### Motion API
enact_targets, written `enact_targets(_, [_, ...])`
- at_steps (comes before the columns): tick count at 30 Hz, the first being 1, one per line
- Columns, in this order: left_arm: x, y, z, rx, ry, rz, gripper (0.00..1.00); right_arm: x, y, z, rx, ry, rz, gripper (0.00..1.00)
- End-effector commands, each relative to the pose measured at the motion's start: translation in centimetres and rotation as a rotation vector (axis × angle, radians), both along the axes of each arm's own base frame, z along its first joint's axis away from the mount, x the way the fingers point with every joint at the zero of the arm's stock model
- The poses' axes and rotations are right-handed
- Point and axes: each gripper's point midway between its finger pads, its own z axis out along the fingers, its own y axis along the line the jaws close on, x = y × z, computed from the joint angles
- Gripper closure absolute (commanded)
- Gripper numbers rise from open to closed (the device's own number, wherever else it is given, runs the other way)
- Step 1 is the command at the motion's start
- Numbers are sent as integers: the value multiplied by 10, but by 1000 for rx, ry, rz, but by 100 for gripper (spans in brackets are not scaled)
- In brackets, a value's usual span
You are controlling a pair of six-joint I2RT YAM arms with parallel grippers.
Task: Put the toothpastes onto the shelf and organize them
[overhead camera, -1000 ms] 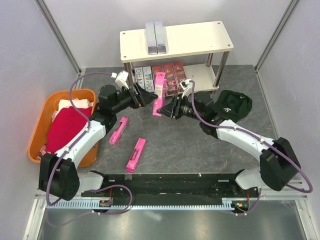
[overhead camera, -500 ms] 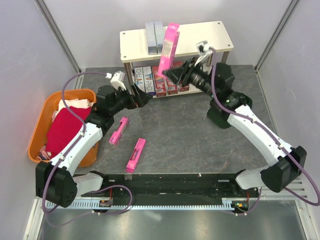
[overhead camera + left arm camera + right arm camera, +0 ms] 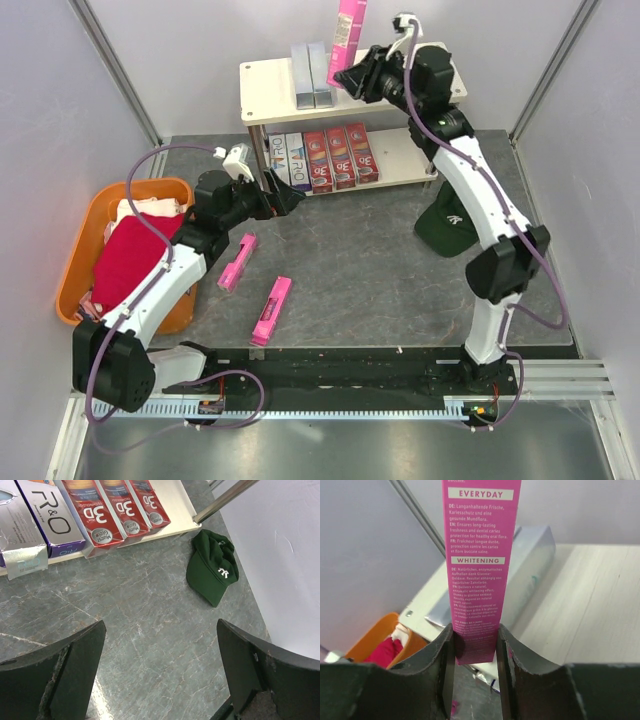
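Note:
My right gripper moves down to the shelf's top board next, as it is bare beside the silver-grey boxes. The pink box's held end comes down by the board's near edge.
My right gripper [image 3: 358, 80] is shut on a pink toothpaste box [image 3: 346, 30], held upright above the shelf's top board [image 3: 400, 75]; in the right wrist view the box [image 3: 479, 555] stands between my fingers [image 3: 442, 665]. Two silver-grey boxes [image 3: 311, 75] lie on the top board. Navy/white boxes [image 3: 285, 160] and three red "3D" boxes [image 3: 340, 157] lie on the lower board. Two pink boxes [image 3: 237, 261] [image 3: 271, 310] lie on the table. My left gripper [image 3: 290, 198] is open and empty, hovering over the table before the shelf; the red boxes show in its view [image 3: 100, 515].
An orange basket [image 3: 85, 240] with red cloth [image 3: 130, 255] sits at the left. A dark green cap [image 3: 445, 225] lies right of the shelf, also in the left wrist view [image 3: 212, 572]. Chrome shelf legs [image 3: 440, 140] stand at the corners.
My right gripper has lifted the pink box from in front of the shelf up and back, to above the top board. The left arm has drawn back slightly and stayed open.

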Motion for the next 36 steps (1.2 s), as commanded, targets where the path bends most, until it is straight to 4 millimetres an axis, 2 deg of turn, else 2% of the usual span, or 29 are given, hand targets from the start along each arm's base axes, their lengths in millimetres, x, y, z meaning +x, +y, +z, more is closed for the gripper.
enact_targets(1, [-1,-2,-4,21,-11,-31,1,16,-4,4,-37,-9,-1,70])
enact_targets(4, [-1,-3,-8,22,-1,-30,1,29,-8,-1,-40,10,-2,70])
enact_targets(5, [-1,-2,-8,22,1,-30,1,35,-10,-9,-41,32,-2,69])
enact_targets(9, [0,-4,-12,18,15,-33,1,39,-13,-15,-41,53,-5,69])
enact_targets(21, [4,-6,-18,11,37,-27,1,28,-1,-28,11,152,123,63])
enact_targets(28, [3,-5,-21,5,48,-23,1,27,-3,-30,46,194,147,60])
enact_targets(29, [3,-5,-21,6,45,-22,1,28,-3,-31,47,199,150,58])
enact_targets(32, [3,-4,-22,4,48,-19,1,31,-6,-36,58,221,150,41])
enact_targets(36, [3,-5,-23,7,50,-18,1,37,-18,-36,65,228,117,29])
